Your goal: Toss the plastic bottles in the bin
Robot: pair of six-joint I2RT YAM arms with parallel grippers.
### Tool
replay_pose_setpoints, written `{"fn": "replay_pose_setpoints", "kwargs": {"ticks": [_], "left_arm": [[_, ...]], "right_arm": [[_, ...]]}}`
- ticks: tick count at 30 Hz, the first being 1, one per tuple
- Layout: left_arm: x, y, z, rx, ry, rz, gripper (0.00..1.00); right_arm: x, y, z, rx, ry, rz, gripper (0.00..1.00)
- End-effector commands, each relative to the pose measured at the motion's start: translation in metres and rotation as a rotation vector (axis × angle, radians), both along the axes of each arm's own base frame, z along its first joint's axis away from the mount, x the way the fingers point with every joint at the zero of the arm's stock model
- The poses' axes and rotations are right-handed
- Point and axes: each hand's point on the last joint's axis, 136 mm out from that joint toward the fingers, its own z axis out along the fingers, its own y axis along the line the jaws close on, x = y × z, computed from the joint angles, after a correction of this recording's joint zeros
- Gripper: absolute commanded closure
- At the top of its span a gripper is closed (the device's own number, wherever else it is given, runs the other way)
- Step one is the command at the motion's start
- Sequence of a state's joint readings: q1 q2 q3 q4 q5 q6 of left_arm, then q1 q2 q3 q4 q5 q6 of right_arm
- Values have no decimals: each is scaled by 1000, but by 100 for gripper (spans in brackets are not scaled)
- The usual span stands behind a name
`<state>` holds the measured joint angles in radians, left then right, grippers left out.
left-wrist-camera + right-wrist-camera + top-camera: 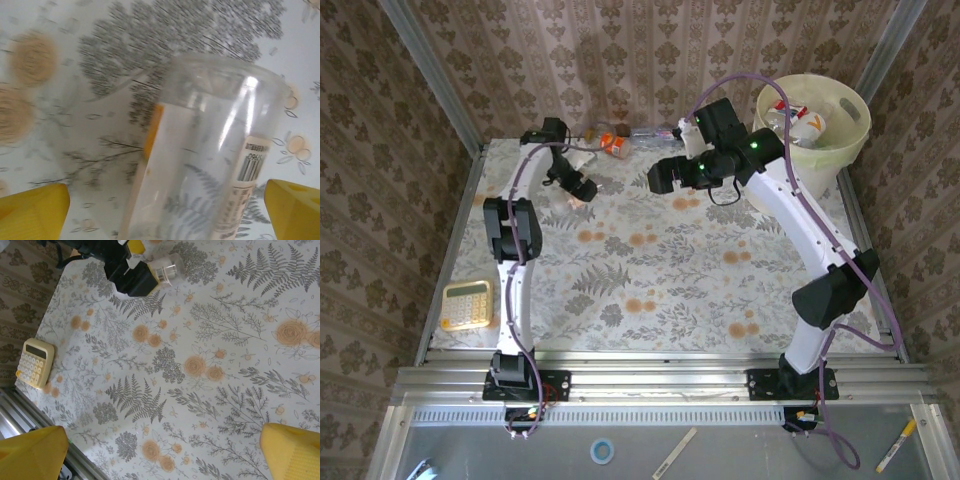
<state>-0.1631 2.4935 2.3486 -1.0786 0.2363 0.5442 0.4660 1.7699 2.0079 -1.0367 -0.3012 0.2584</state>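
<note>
My left gripper will come down around the bottle's labelled body [192, 177] and close its fingers there, because the clear bottle [210, 150] lies lengthwise between my spread yellow fingers.
A clear plastic bottle [210, 150] with a pale barcoded label lies on the floral table between the yellow fingers [31, 211] of my left gripper [162, 220]. The jaws stand open, with a gap on each side of the bottle. In the top view that gripper [582, 190] is toward the back of the table, left of centre. An orange bottle [615, 143] and a clear one [655, 133] lie by the back wall. The cream bin [840, 140] at the far right holds several bottles [798, 122]. My right gripper [660, 180] hovers open above mid-table, nothing between its fingers [31, 452].
A yellow calculator [467, 304] sits near the table's left edge, also in the right wrist view as the calculator [35, 362]. The right wrist view catches the left gripper's black body [132, 282] with the bottle [165, 269] beside it. Wallpapered walls close the back and sides.
</note>
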Motion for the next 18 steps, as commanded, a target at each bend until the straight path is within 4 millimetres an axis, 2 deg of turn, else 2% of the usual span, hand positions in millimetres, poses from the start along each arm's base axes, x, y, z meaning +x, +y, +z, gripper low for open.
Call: {"fn": "replay_pose_setpoints", "kwargs": {"ticks": [1,8,12,15,18], "left_arm": [[-25,-7,-12,-22,103,-43,3],[-53,-15,-28,-54,176,-35,23],[-62,-26,-23,-100,160,-38,35],[-64,-37,-9,-163,127,-26,48],[-65,-57,22,-263,44,-44,52]], "right_arm": [[-10,2,15,30,-33,20,0],[-8,3,14,37,-37,13,0],[-5,4,16,46,-44,7,0],[-4,4,19,52,-53,1,0],[-2,3,23,55,-64,-12,0]]}}
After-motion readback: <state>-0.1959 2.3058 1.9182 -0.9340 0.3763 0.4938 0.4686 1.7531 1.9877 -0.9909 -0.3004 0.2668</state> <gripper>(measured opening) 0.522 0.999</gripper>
